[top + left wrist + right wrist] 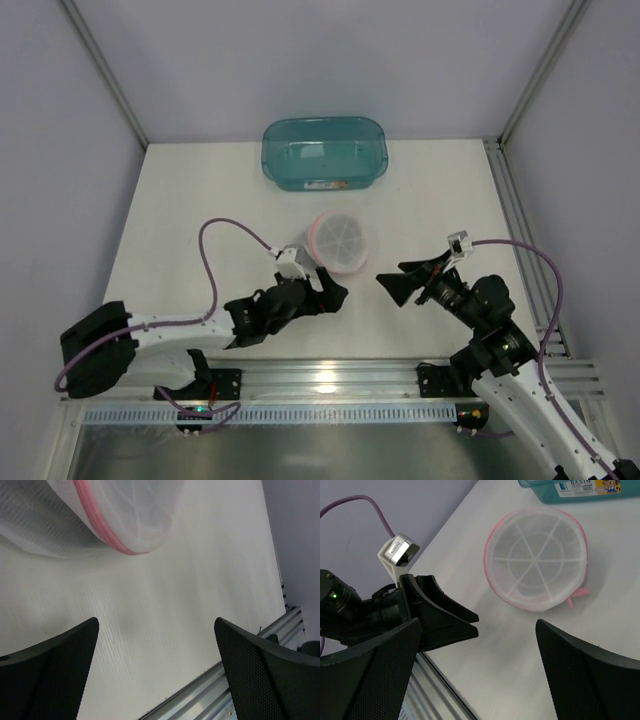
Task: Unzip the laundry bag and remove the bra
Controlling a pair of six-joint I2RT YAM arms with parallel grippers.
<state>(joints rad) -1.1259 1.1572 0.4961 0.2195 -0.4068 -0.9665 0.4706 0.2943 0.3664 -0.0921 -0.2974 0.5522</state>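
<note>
I should next move my left gripper outward and close on the near end of the bag's pink rim [318, 261] [124, 548], as it lies just outward of the open fingers.
The laundry bag [340, 240] is a round white mesh pouch with a pink rim, lying on the white table. It also shows in the right wrist view [537, 560], with a pink zip tab [577, 596] at its near right side, and at the top left of the left wrist view [100, 525]. The bra is hidden; no black fabric shows. My left gripper [334, 288] is open and empty just near of the bag [156, 670]. My right gripper [392, 281] is open and empty to the bag's near right [477, 675], and its camera sees the left gripper [440, 615].
A teal translucent plastic tub [323, 152] stands behind the bag at the table's far side, its label showing in the right wrist view [580, 487]. A metal rail [330, 378] runs along the near table edge. Frame posts rise at the far corners.
</note>
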